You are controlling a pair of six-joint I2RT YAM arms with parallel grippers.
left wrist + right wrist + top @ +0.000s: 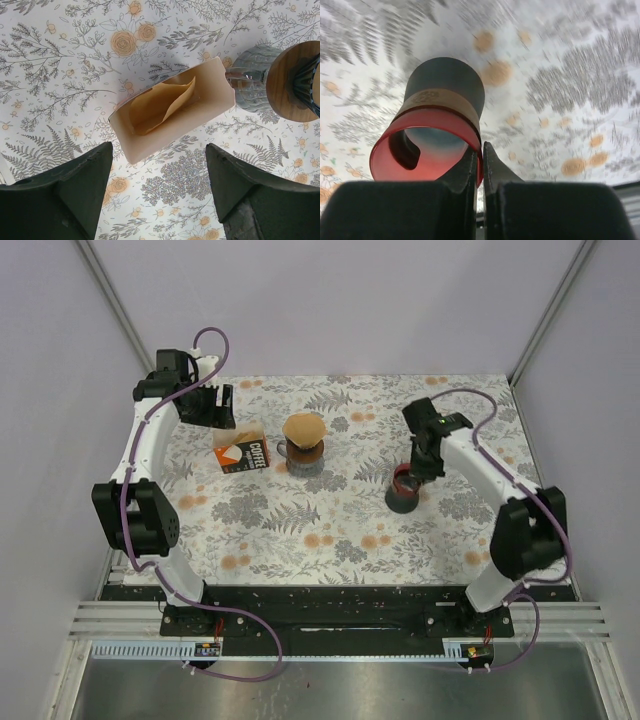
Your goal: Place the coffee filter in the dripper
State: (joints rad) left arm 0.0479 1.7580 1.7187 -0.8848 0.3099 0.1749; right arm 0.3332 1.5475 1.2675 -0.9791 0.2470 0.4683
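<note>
The patch of the mat beside the dripper point(303, 430) is bare, so my right gripper needs to move outward and toward the dripper, bring the black cup there and open.
The dripper point(303, 430) stands on a grey ribbed mug point(300, 458) at the middle back, and a brown paper filter appears to sit in its top. The open filter box point(242, 452) lies just left of it; the left wrist view shows more brown filters point(162, 102) inside the box point(180, 125), with the dripper's wooden collar point(287, 82) at the right edge. My left gripper point(210, 405) point(160, 185) is open and empty, above and behind the box. My right gripper point(420, 465) point(482, 150) is shut on the rim of a black cup with a red inside point(403, 488) point(427, 145).
The flower-patterned mat point(330, 530) covers the table. White walls and frame posts stand close behind and beside the mat. The cup sits right of the dripper, about a hand's width away.
</note>
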